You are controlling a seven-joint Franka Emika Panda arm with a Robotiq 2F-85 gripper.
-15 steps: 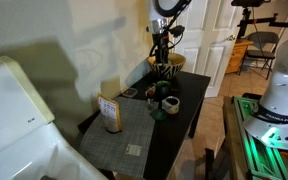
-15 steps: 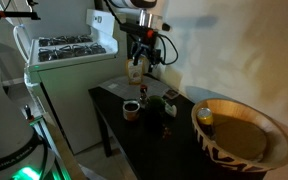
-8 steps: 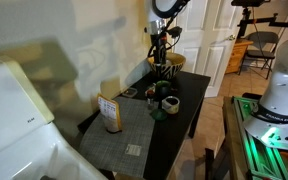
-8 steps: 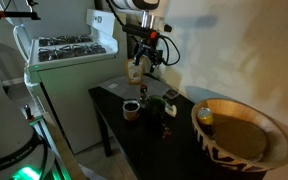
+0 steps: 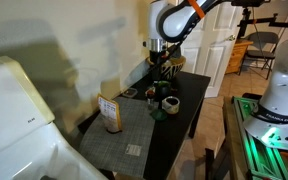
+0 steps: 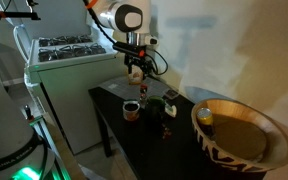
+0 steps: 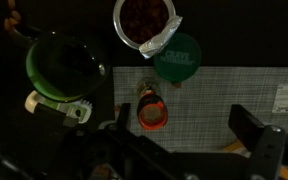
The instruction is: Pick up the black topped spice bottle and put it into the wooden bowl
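Observation:
The small bottle's orange-red top (image 7: 153, 114) sits nearer one open finger, so the gripper will shift left in the wrist view next and lower around that top.
The wooden bowl (image 6: 216, 146), striped outside and tan inside, stands at the near right end of the black table; in an exterior view it is partly hidden behind the arm (image 5: 176, 70). My gripper (image 6: 136, 72) (image 5: 159, 64) hangs open and empty above the far end of the table. In the wrist view my open gripper (image 7: 184, 126) is over the grey mat, next to a small orange-red-topped bottle (image 7: 151, 112). A slim dark shape (image 6: 154, 107) in the cluster may be the black topped spice bottle; I cannot tell it in the wrist view.
A big green cup (image 7: 64, 65), a cup of red contents (image 7: 144, 20) and a green lid (image 7: 176, 55) lie beyond the fingers. A labelled pouch (image 5: 110, 112) stands on the grey mat (image 5: 124, 135). A white stove (image 6: 69, 50) flanks the table.
The arm has swung forward and down, so its elbow now shows at the top. The gripper has dropped lower over the cluster of small things. Nothing on the table has moved.

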